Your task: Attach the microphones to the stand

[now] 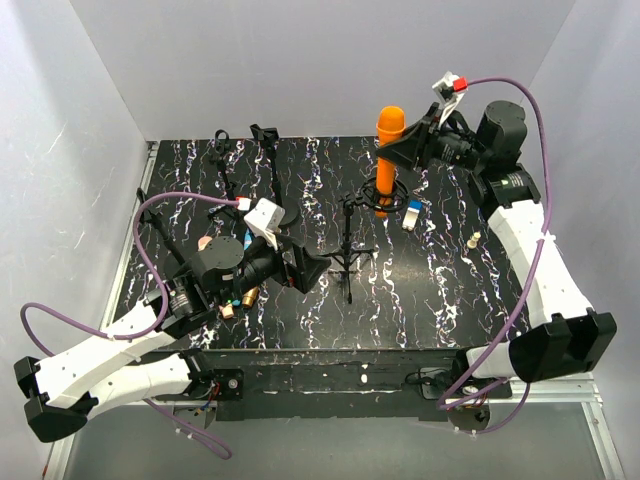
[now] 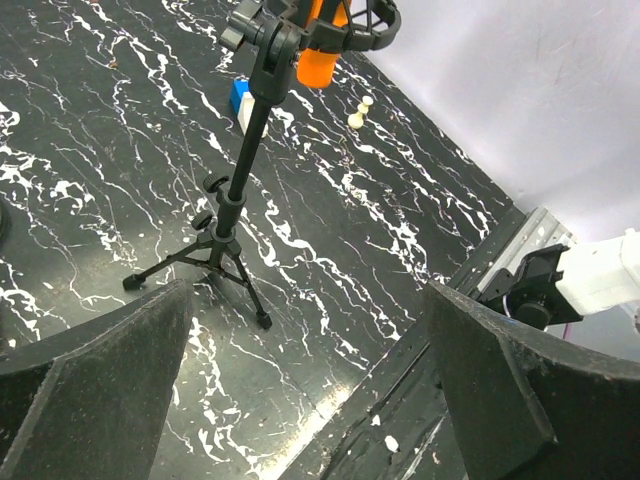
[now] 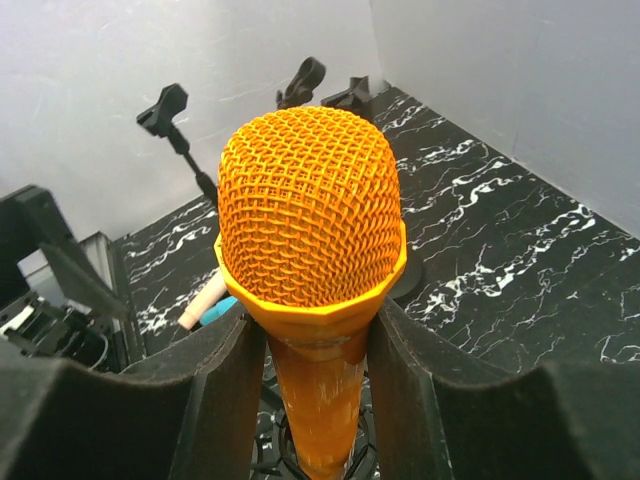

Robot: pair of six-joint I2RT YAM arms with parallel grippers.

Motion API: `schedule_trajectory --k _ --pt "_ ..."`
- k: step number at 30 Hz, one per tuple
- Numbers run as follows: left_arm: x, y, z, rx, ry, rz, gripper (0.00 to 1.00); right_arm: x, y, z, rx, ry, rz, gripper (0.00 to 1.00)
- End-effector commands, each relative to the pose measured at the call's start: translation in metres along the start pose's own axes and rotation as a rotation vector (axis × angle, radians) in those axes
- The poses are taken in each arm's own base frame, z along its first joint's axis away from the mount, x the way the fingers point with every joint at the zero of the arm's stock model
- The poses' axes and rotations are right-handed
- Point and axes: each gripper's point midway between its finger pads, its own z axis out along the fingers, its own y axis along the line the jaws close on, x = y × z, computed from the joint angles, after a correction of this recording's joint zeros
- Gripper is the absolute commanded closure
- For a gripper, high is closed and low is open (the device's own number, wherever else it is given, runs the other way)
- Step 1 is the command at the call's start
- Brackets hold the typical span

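The robot's right gripper will next move down, pushing the body of the orange microphone deeper, and open, since the microphone's tail already sticks through the ring holder (image 1: 383, 196) (image 3: 324, 452) while its head is high above.
The orange microphone (image 1: 390, 128) stands upright with its lower end inside a black ring holder (image 1: 383, 196). My right gripper (image 1: 408, 150) is shut on it; in the right wrist view the two fingers (image 3: 215, 400) press the body just under the mesh head (image 3: 310, 230). In the left wrist view the microphone's orange tail (image 2: 320, 62) pokes through the ring (image 2: 372, 28). My left gripper (image 1: 303, 267) hangs open and holds nothing, near a black tripod stand (image 1: 347, 255), (image 2: 238, 195). Pale pink (image 1: 206, 243), light blue (image 1: 243, 239) and gold-bronze (image 1: 247, 296) microphones lie beside the left arm.
Two more black clip stands (image 1: 222, 150), (image 1: 266, 140) rise at the back left, also in the right wrist view (image 3: 172, 112), (image 3: 302, 82). A small blue-and-white block (image 1: 412, 213), (image 2: 243, 100) and a small white peg (image 1: 473, 239), (image 2: 358, 113) lie right of the ring holder.
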Motion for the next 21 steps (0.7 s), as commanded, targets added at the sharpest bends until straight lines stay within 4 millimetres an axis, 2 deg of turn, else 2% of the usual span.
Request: schedule_trajectory --k 1,14,19,21 --pt "0.005 -0.001 0.001 0.019 -0.004 -0.021 0.02 0.006 0.026 -0.011 -0.083 0.016 -0.035 0.86" --pt "0.01 -0.007 0.005 0.049 0.008 -0.047 0.02 0.033 0.023 -0.028 -0.043 0.05 0.001 0.57" --pt "0.011 -0.009 0.009 0.056 0.021 -0.046 0.02 0.038 0.021 -0.034 -0.021 0.061 0.005 0.31" --pt "0.012 -0.01 0.01 0.06 0.024 -0.044 0.02 0.04 0.021 -0.036 -0.017 0.066 0.005 0.27"
